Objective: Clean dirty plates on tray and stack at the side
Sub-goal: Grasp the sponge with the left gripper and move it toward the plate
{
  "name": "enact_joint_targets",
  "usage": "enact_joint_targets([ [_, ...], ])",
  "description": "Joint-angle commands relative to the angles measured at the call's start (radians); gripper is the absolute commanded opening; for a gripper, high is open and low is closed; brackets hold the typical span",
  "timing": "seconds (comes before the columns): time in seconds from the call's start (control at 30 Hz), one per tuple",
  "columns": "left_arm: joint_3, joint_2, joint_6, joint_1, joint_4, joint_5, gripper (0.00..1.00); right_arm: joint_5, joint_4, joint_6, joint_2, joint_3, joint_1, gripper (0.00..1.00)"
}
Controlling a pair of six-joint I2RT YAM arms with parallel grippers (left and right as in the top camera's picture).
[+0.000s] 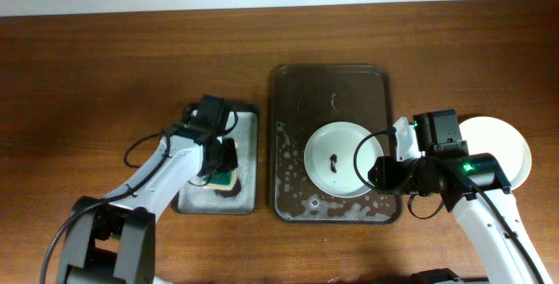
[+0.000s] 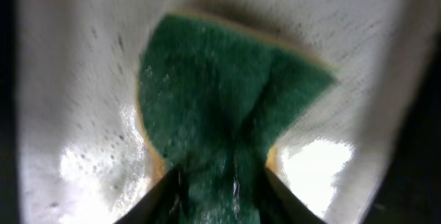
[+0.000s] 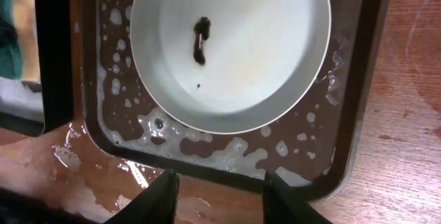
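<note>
My open fingers are short of the smeared plate, so my right gripper will next lower outward onto the plate's rim facing the other plate, with one finger on either side of the rim.
One white plate (image 1: pixel 336 160) with a dark smear (image 1: pixel 333 160) lies in the front half of the large brown tray (image 1: pixel 332 92), among suds. In the right wrist view, the plate (image 3: pixel 262 58) and its smear (image 3: pixel 200 39) lie above my open, empty right gripper (image 3: pixel 219 196), whose fingers frame the tray's near rim (image 3: pixel 227 177). In the overhead view, the right gripper (image 1: pixel 377 172) is at the plate's right edge. Another white plate (image 1: pixel 507 148) sits on the table to the right, partly hidden by the arm. My left gripper (image 2: pixel 220 196) is shut on a green sponge (image 2: pixel 220 93).
The small sponge tray (image 1: pixel 249 157) with grey suds (image 2: pixel 69 79) stands left of the large tray, and the left gripper (image 1: pixel 220 163) is over it. Soapy water wets the wood (image 3: pixel 89 182) by the large tray's corner. A white wall edge runs along the back.
</note>
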Motion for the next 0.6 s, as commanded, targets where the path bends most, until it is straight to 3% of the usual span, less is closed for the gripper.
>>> enact_joint_targets([
  [0.0, -0.117, -0.002, 0.0, 0.008, 0.108, -0.005, 0.06, 0.05, 0.0, -0.012, 0.014, 0.011, 0.003, 0.43],
  [0.03, -0.124, -0.002, 0.0, 0.008, 0.114, -0.005, 0.0, 0.073, 0.001, -0.011, 0.023, 0.01, 0.003, 0.45],
  [0.33, 0.131, -0.168, 0.05, 0.007, -0.172, 0.004, 0.0, 0.18, 0.093, 0.04, 0.197, 0.009, 0.001, 0.44],
  [0.37, 0.156, -0.188, 0.05, 0.006, -0.193, 0.021, 0.0, 0.186, 0.11, 0.046, 0.229, 0.009, 0.001, 0.4],
  [0.57, 0.192, -0.266, 0.049, 0.005, -0.22, 0.161, 0.0, 0.193, 0.283, 0.042, 0.425, 0.009, 0.0, 0.35],
])
